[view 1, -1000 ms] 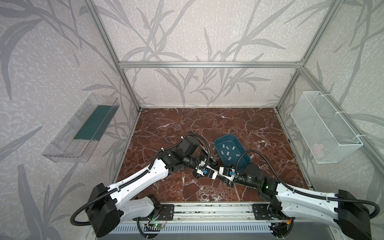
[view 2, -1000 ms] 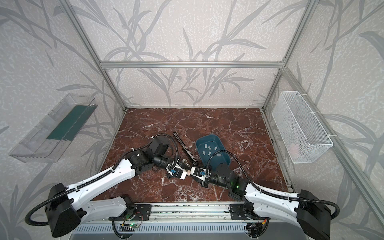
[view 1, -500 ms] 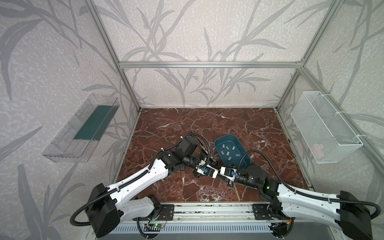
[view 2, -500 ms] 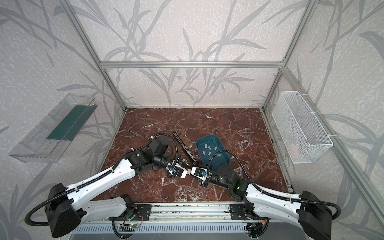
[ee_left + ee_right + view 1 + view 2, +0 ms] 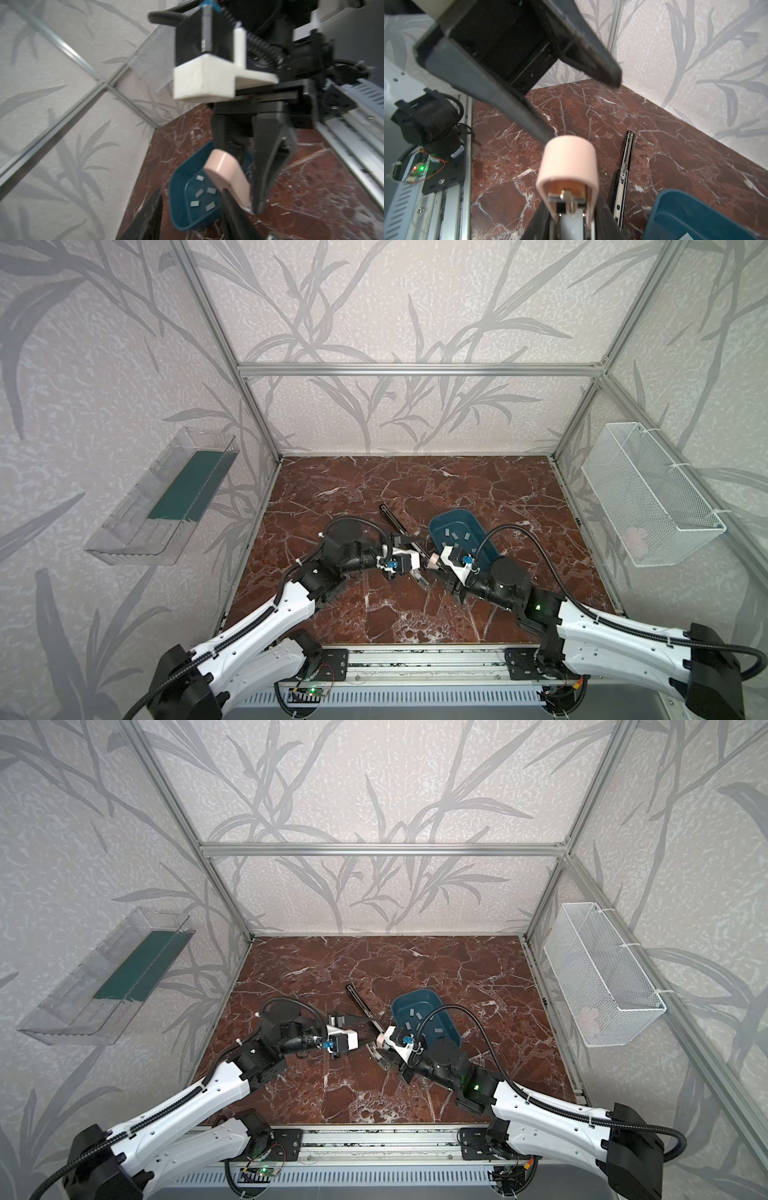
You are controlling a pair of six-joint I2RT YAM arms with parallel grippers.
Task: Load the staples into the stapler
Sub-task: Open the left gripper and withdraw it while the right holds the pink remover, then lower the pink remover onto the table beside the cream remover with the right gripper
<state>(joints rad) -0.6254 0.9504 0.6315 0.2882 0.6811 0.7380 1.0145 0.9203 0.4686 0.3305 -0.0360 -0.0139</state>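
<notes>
The pink staple remover hangs above the table. Next I should tip my right gripper down, lower the pink remover to the bare marble near the black stapler and let go of it.
The stapler lies opened on the marble floor, its black magazine (image 5: 398, 526) (image 5: 625, 166) pointing to the back. My right gripper (image 5: 437, 568) (image 5: 571, 220) is shut on the pink staple remover and holds it lifted. My left gripper (image 5: 417, 570) (image 5: 191, 193) faces it, open. One of its fingers (image 5: 512, 108) touches the remover's top and the other stands clear above. Several small grey staples (image 5: 455, 536) (image 5: 199, 193) lie loose in a dark blue tray (image 5: 478, 526) (image 5: 432, 996) just right of the stapler.
A white wire basket (image 5: 648, 497) hangs on the right wall and a clear plastic bin (image 5: 166, 497) on the left wall. The aluminium rail (image 5: 415, 659) with both arm bases runs along the front edge. Frame posts stand at the back corners.
My left gripper's jaws were shut and now stand apart at the pink remover. The right gripper has closed a little more on the remover. My left arm has drawn back to the left.
</notes>
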